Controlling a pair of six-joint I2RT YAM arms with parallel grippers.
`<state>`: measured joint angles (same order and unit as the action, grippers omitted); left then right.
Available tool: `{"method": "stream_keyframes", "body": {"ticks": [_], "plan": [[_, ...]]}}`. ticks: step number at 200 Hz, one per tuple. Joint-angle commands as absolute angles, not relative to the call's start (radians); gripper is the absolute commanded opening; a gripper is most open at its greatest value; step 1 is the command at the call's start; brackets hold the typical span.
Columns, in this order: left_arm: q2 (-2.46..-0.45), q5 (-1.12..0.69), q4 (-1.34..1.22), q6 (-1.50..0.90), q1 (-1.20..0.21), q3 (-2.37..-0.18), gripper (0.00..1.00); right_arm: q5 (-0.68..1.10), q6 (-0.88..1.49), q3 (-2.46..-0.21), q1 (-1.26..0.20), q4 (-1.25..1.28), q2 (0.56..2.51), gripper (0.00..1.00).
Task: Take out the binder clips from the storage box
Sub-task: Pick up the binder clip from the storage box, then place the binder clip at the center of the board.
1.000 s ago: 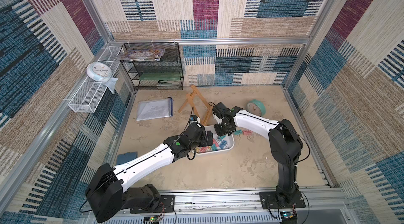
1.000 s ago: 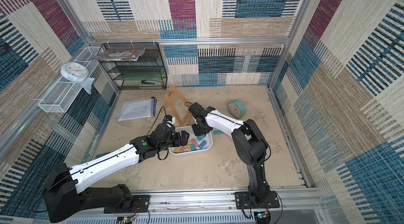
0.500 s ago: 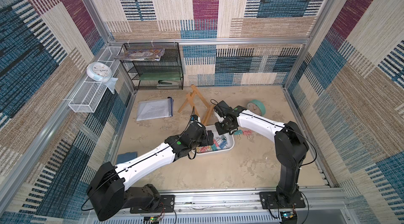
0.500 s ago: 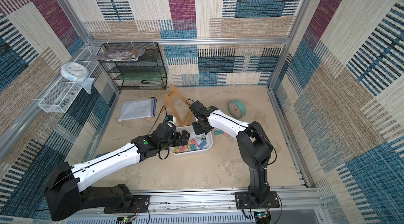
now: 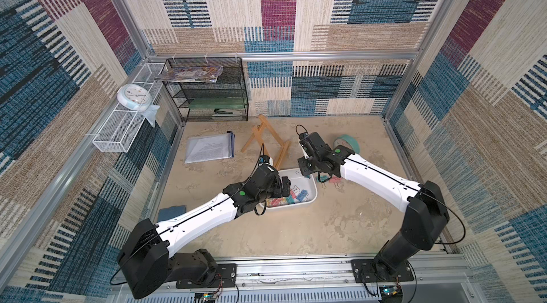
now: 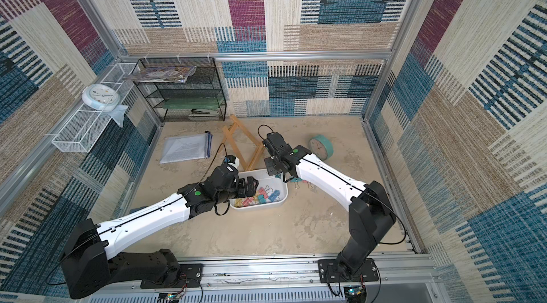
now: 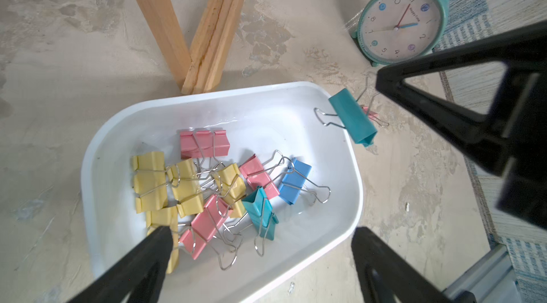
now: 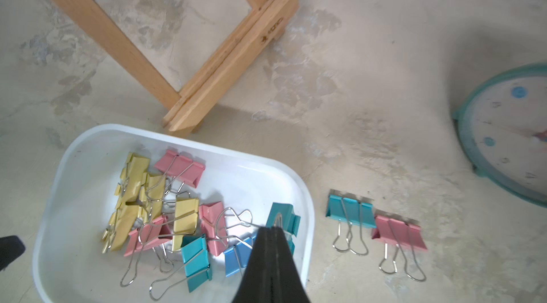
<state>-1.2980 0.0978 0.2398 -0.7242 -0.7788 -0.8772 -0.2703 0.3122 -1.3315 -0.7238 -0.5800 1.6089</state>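
Observation:
My right gripper holds the handle, and the tabletop between easel and clock point(image 8: 367, 103) is bare. I should move my right gripper outward past the box's rim, lower it there and let go of the handle.
The white storage box point(image 5: 311, 195) point(image 6: 284, 195) lies mid-table with several pink, yellow, teal and blue binder clips point(image 7: 207, 189) point(image 8: 165, 212) heaped inside. My right gripper point(image 8: 273, 229) point(image 5: 305, 168) is shut on the wire handle of a teal binder clip point(image 8: 282, 217) point(image 7: 352, 121), which hangs over the box's right end. My left gripper point(image 7: 262, 233) point(image 5: 285, 187) stands open over the box's near side with nothing between its fingers. A teal clip point(image 8: 349, 209) and a pink clip point(image 8: 398, 232) lie on the table just right of the box.
A wooden easel point(image 5: 266, 144) lies right behind the box. A teal clock point(image 5: 347, 144) stands at the back right, a document pouch point(image 5: 210, 147) at the back left. A black mesh rack point(image 5: 213, 91) is in the far-left corner. A blue cloth point(image 5: 171, 212) lies front left.
My right arm's elbow has swung right and toward the front while its gripper stays over the box's right end. The left arm has hardly moved.

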Motion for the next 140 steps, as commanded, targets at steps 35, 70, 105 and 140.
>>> {"method": "stream_keyframes", "body": {"ticks": [35,70,105,140], "plan": [[-1.357,-0.012,0.199,-0.697,-0.783,-0.934,0.99,-0.545,0.228,-1.229,-0.687,-0.45,1.538,0.0],[-1.404,-0.017,0.211,-0.717,-0.791,-0.964,0.99,-0.541,0.158,-1.254,-0.609,-0.366,1.63,0.0],[-1.404,0.018,0.255,-0.713,-0.791,-0.973,0.99,-0.512,0.104,-1.356,-0.57,-0.326,1.801,0.0],[-1.372,0.065,0.277,-0.698,-0.791,-0.956,0.99,-0.49,-0.007,-1.416,-0.55,-0.249,1.937,0.0]]}}
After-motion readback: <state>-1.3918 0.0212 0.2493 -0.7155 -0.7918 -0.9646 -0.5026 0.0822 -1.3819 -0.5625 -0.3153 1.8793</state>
